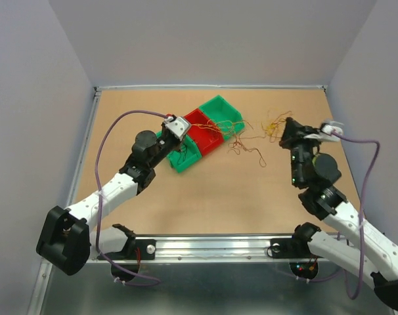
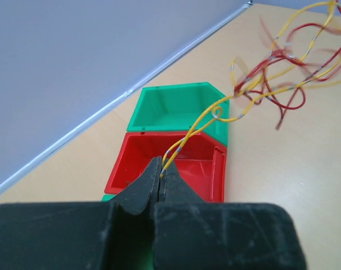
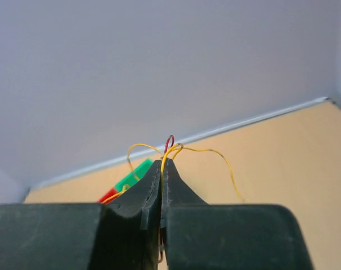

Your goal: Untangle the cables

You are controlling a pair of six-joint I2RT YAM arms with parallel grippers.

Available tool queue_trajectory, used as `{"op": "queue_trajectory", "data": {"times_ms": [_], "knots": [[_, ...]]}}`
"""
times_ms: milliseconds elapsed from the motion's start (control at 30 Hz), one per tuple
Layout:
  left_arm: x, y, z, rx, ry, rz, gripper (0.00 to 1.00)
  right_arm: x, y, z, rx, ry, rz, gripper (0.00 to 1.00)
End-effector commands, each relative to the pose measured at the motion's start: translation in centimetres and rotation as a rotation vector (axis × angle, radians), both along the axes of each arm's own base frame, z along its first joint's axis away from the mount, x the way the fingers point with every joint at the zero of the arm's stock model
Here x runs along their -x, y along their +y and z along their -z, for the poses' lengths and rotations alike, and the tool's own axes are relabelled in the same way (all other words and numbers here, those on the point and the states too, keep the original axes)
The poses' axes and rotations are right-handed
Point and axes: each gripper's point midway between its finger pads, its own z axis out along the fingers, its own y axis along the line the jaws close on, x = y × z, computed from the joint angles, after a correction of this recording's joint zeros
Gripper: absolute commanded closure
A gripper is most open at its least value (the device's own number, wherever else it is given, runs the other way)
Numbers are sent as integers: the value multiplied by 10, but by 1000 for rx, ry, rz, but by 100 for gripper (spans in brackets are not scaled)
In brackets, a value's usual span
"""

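Note:
I will next pull the yellow and red wires away from my left gripper with my right gripper. Then I will bring them over the table (image 1: pixel 257 152) beside the bins.
The cables (image 1: pixel 248 139) are thin red and orange-yellow wires strung loosely between my two grippers, over the bins and the table. My left gripper (image 1: pixel 178 126) is above the bins and shut on a yellow wire (image 2: pixel 184 143) that runs off to a red and yellow tangle (image 2: pixel 283 73) at the upper right of the left wrist view. My right gripper (image 1: pixel 286 130) is at the right of the table, shut on yellow and red wires (image 3: pixel 171 147) that loop out above its fingertips. Some dark wires (image 1: pixel 182 155) lie in the near green bin.
A row of small bins stands in the middle of the table: a far green one (image 1: pixel 222 113), a red one (image 1: pixel 203 131) and a near green one (image 1: pixel 184 157). Grey walls enclose the table on three sides. A metal rail (image 1: pixel 212 246) runs along the front edge.

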Motion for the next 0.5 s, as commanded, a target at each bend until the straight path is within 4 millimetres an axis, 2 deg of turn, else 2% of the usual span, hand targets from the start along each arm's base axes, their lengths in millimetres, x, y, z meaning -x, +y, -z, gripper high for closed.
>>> {"op": "queue_trajectory", "data": {"times_ms": [0,33,100,167,200,300,400,433,467], "knots": [[-7,13,-43,94,-72,-67,100,40,-84,-2,-167,-38,331,100],[-8,13,-42,92,-70,-70,100,47,-90,3,-185,-48,333,99],[-9,14,-41,95,-64,-81,100,67,-104,-8,-259,-121,314,99],[-14,20,-43,99,-65,-122,100,75,-108,-3,-274,-141,302,99],[-18,23,-42,103,-58,-141,100,85,-116,-8,-303,-171,302,100],[-26,37,-46,128,-53,-207,100,92,-121,-7,-321,-194,291,99],[-21,32,-47,124,-53,-166,100,88,-104,-13,-260,-198,204,99],[-14,23,-47,114,-57,-101,100,85,-85,-19,-218,-211,105,99],[-11,19,-47,111,-56,-72,100,85,-75,-27,-194,-218,52,99]]}}
